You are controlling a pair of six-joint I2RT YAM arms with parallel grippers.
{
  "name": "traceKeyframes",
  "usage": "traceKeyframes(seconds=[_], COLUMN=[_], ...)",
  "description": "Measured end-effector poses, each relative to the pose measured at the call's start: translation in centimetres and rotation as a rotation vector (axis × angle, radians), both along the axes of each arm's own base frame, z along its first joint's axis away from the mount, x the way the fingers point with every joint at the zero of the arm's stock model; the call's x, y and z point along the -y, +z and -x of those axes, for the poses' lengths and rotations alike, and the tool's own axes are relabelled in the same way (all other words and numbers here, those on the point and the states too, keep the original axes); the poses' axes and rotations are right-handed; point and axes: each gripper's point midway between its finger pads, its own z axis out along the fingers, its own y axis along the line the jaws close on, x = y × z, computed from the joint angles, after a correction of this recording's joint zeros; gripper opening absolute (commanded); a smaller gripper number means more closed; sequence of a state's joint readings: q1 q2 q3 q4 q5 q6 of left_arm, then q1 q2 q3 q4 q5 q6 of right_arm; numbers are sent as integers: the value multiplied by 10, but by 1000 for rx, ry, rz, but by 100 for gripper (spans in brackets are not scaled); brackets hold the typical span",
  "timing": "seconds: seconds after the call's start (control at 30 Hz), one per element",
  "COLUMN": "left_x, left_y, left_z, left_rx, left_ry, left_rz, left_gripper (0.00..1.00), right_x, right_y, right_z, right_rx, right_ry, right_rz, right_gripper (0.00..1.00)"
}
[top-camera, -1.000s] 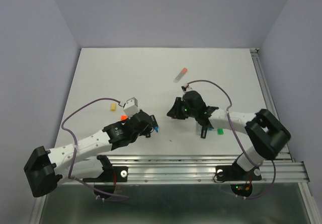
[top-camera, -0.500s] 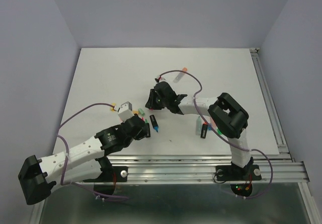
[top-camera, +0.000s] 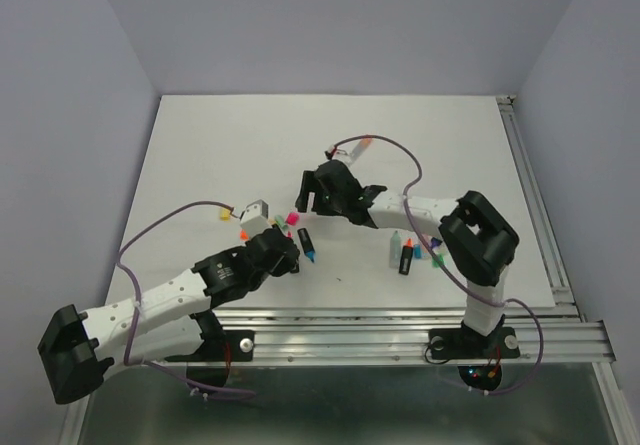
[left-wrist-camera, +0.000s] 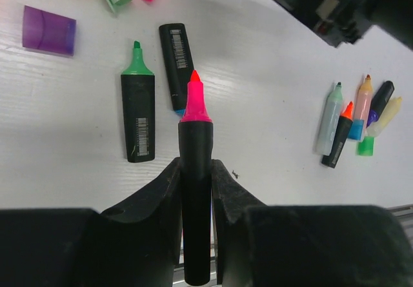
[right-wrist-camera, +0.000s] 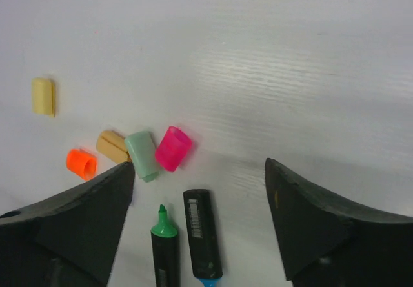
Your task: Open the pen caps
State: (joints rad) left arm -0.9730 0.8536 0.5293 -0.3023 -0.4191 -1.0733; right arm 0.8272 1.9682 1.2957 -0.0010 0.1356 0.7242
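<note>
The left gripper moves to the right in the top view and down next. It releases the uncapped highlighter beside the pale green pen, where other uncapped pens lie.
My left gripper [left-wrist-camera: 197, 171] is shut on the black barrel of a pink-tipped highlighter [left-wrist-camera: 195, 100], which has no cap and points away over the table. My right gripper [right-wrist-camera: 200, 166] hangs open just above the table, with nothing between its fingers. A loose pink cap [right-wrist-camera: 173, 148] lies ahead of its left fingertip, beside a pale green cap [right-wrist-camera: 142, 155], a peach cap [right-wrist-camera: 113, 145] and an orange cap [right-wrist-camera: 81, 163]. A yellow cap [right-wrist-camera: 43, 96] lies farther off. In the top view the pink cap [top-camera: 292, 218] sits between the two grippers. A purple cap [left-wrist-camera: 49, 30] lies to the left.
A green-tipped black pen [left-wrist-camera: 137, 116] and a blue-tipped black pen [left-wrist-camera: 176, 64] lie uncapped in front of the left gripper. Several uncapped pens [top-camera: 410, 253] are bunched at the right. A pale pen with an orange cap [top-camera: 360, 146] lies at the back.
The right gripper swung left toward the left gripper, then opened; the pink cap now lies loose on the table. The left gripper stayed shut on the pink-tipped pen.
</note>
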Motion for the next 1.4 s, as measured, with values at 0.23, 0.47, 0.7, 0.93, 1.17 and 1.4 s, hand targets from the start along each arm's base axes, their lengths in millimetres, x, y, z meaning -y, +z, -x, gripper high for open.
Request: traceKeyframes(seconds=[0.23, 0.47, 0.7, 0.93, 1.17, 1.4], left_x=[34, 103, 192, 235, 243, 242], left_y=[-16, -35, -42, -51, -56, -51], left_z=[-2, -19, -33, -27, -12, -10], left_rx=[-23, -80, -78, -88, -102, -100], left_ry=[-141, -315, -480, -586, -644, -653], left_rz=[-14, -68, -65, -68, -82, -78], left_gripper=[0, 0, 13, 39, 66, 68], right_x=[106, 230, 276, 297, 307, 308], right_y=[87, 117, 75, 82, 81, 65], right_z=[11, 43, 86, 95, 93, 80], right_rx=[156, 248, 182, 206, 225, 187], right_ry=[-365, -702, -762, -840, -852, -821], right_rz=[34, -7, 48, 40, 79, 192], right_gripper=[100, 100, 100, 100, 100, 100])
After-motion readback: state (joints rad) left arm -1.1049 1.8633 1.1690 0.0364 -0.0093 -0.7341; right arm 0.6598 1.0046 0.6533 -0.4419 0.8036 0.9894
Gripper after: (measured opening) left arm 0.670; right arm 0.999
